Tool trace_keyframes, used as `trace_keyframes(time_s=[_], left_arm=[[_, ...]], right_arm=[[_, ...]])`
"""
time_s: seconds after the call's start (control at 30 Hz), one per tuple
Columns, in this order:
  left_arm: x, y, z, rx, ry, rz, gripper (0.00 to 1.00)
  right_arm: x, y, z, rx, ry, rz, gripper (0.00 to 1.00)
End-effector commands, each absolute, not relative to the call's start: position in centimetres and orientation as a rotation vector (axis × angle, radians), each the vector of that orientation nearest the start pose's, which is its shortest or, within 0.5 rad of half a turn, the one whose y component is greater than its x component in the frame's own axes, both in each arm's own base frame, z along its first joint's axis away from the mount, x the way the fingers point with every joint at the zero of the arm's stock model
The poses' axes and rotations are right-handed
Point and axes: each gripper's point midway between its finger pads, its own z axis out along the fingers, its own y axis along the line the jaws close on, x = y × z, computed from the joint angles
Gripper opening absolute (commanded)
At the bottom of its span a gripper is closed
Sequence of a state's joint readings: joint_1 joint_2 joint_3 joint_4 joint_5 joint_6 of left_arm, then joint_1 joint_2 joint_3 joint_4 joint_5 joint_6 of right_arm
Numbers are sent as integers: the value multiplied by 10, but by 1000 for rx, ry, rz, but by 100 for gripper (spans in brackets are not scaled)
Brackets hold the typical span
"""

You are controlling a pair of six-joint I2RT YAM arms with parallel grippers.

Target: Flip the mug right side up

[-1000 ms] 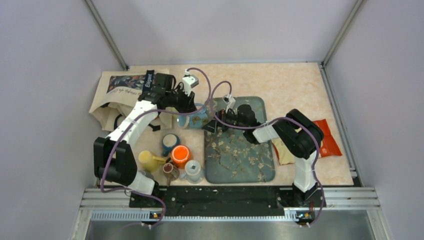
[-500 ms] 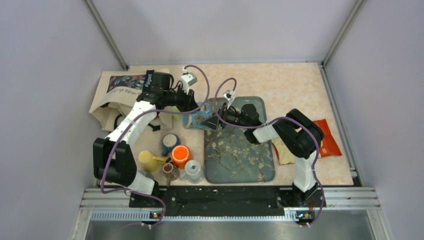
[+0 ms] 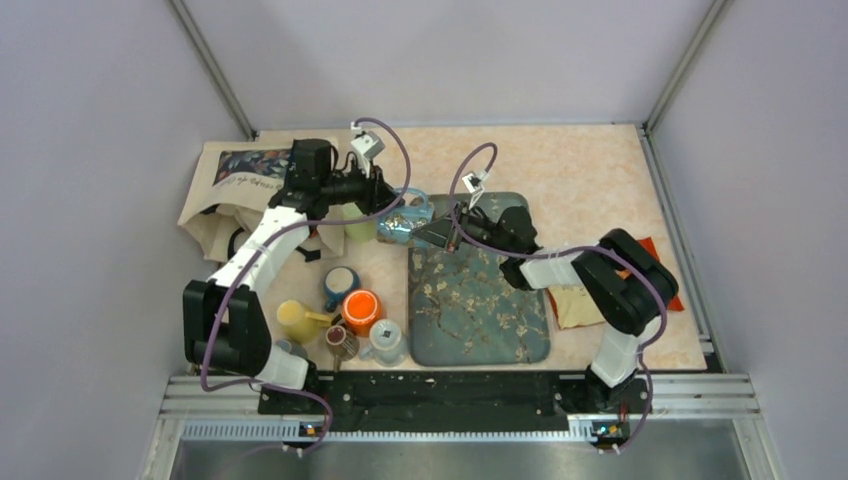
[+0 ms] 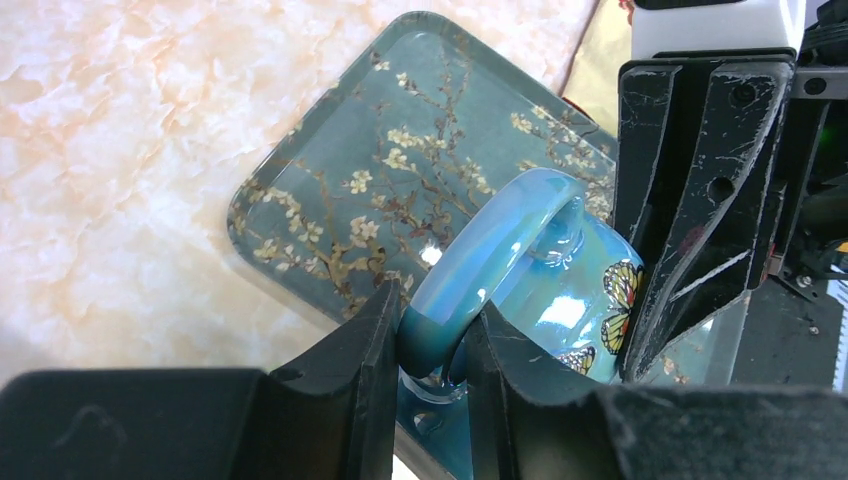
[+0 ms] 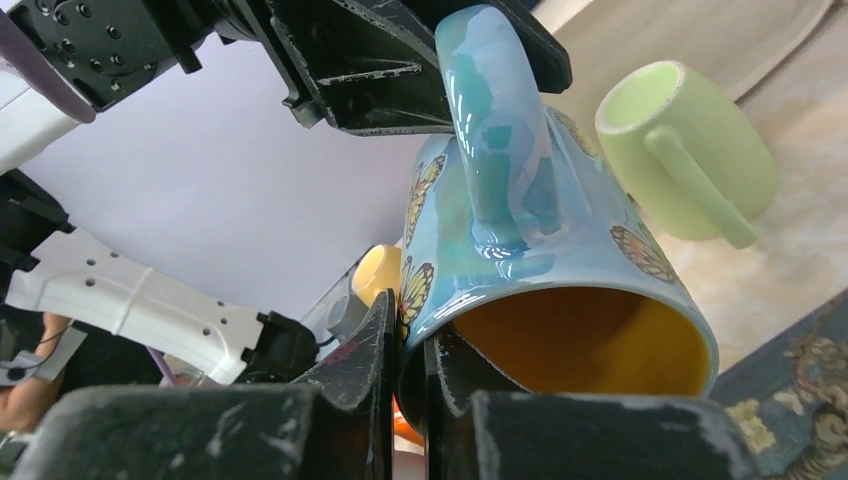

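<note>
The mug hangs sideways, so my right gripper will next tip downward, move right in the top view, lower the mug onto the tray's far corner [image 3: 507, 204] and release it.
The mug [image 3: 404, 226] is blue with butterflies and a yellow inside; it hangs tilted on its side over the far left corner of the floral tray [image 3: 480, 315]. My left gripper [image 3: 388, 203] is shut on the mug's handle [image 4: 470, 290], which sits between the jaws of the left gripper [image 4: 432, 305]. My right gripper [image 3: 440, 233] is shut on the mug's rim, one finger inside and one outside the wall [image 5: 408, 320]. In the right wrist view the mug [image 5: 520, 200] opens toward the camera. The right gripper's fingers [image 4: 700, 200] show beside the mug in the left wrist view.
A pale green mug [image 3: 358, 222] lies left of the held mug. Several more mugs stand at the front left, among them an orange one [image 3: 360, 310] and a yellow one [image 3: 294, 320]. A tote bag [image 3: 235, 185] lies at the back left, snack packets [image 3: 660, 285] on the right.
The right gripper has shut on the mug's rim. Both arms have carried the mug up and toward the back, and the right arm's elbow has swung right.
</note>
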State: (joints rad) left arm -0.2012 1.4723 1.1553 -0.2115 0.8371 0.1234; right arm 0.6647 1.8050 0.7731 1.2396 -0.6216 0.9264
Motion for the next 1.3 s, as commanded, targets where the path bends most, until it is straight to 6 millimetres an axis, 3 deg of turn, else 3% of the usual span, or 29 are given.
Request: trace_keyframes(time_s=[0.0, 0.13, 0.2, 0.3, 0.43, 0.6, 0.7, 0.73, 0.87, 1.1, 1.27], left_arm=[[355, -216, 241, 810, 1800, -979, 10], [366, -207, 238, 775, 1819, -909, 44], [370, -202, 238, 776, 1817, -868, 55], [371, -199, 243, 793, 1807, -829, 69], [372, -193, 248, 804, 1814, -784, 77], [376, -177, 240, 785, 1881, -660, 79], [381, -160, 231, 758, 1940, -538, 79], [382, -154, 229, 742, 1962, -499, 79], [383, -136, 216, 707, 2015, -382, 79], [367, -126, 200, 816, 2054, -319, 77], [357, -121, 193, 930, 2062, -286, 76]], right_arm=[[277, 375, 263, -445, 1410, 1552, 0], [302, 362, 233, -409, 1591, 1298, 0], [307, 353, 227, -394, 1635, 1216, 0], [311, 342, 224, -399, 1685, 1111, 0], [317, 329, 219, -411, 1745, 977, 0], [335, 303, 205, -435, 1879, 708, 0], [351, 277, 193, -480, 1985, 488, 0], [353, 263, 176, -502, 2071, 398, 0], [377, 229, 161, -515, 2227, 161, 0], [403, 205, 134, -493, 2362, 147, 0], [413, 201, 112, -486, 2435, 189, 0]])
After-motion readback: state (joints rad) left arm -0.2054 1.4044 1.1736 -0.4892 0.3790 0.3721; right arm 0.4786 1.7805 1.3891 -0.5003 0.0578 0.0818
